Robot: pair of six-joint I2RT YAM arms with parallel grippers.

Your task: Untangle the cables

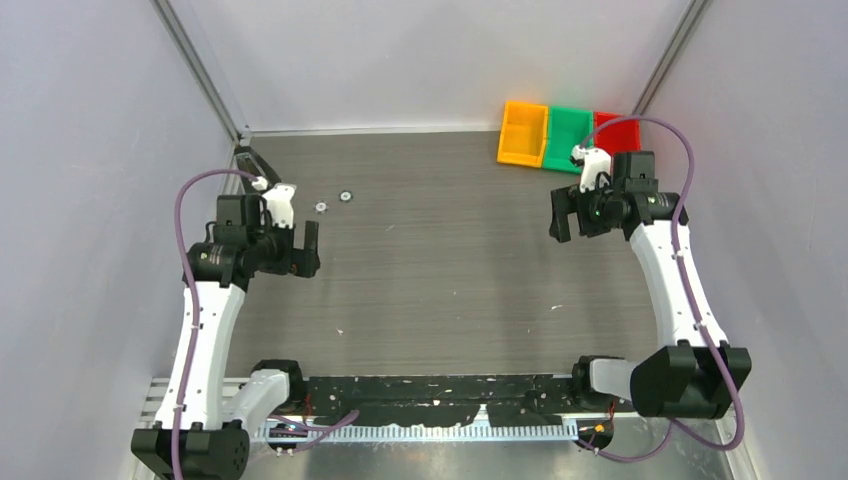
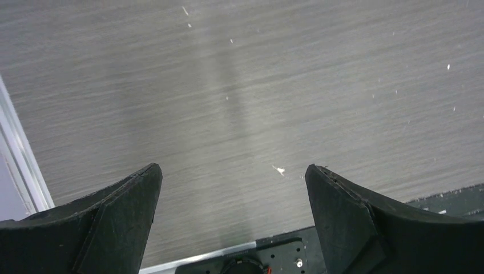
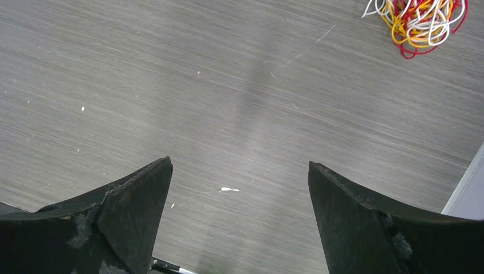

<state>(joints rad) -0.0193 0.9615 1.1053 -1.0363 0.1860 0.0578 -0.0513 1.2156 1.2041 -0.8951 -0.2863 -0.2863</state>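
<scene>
The tangle is outward and below, to the right in the wrist view. My right gripper needs to reach out to the tangle next and go down onto its near edge (image 3: pixel 415 48).
The cables (image 3: pixel 419 25) show only in the right wrist view, at its top right corner: a small tangle of thin red, white and yellow-orange wires lying on the grey table (image 3: pixel 240 85). They lie well away from my right gripper (image 3: pixel 240 165), which is open with only bare table between its black fingers. In the top view the cables are hidden. There my right gripper (image 1: pixel 572 220) hangs over the right side of the table. My left gripper (image 1: pixel 300 255) is over the left side, also open (image 2: pixel 231 171) and holding nothing.
Orange (image 1: pixel 522 132), green (image 1: pixel 567 138) and red (image 1: pixel 617 133) bins stand at the back right corner. Two small round rings (image 1: pixel 321 207) (image 1: pixel 346 196) lie at the back left. A black strip (image 1: pixel 440 390) runs along the near edge. White walls close in both sides.
</scene>
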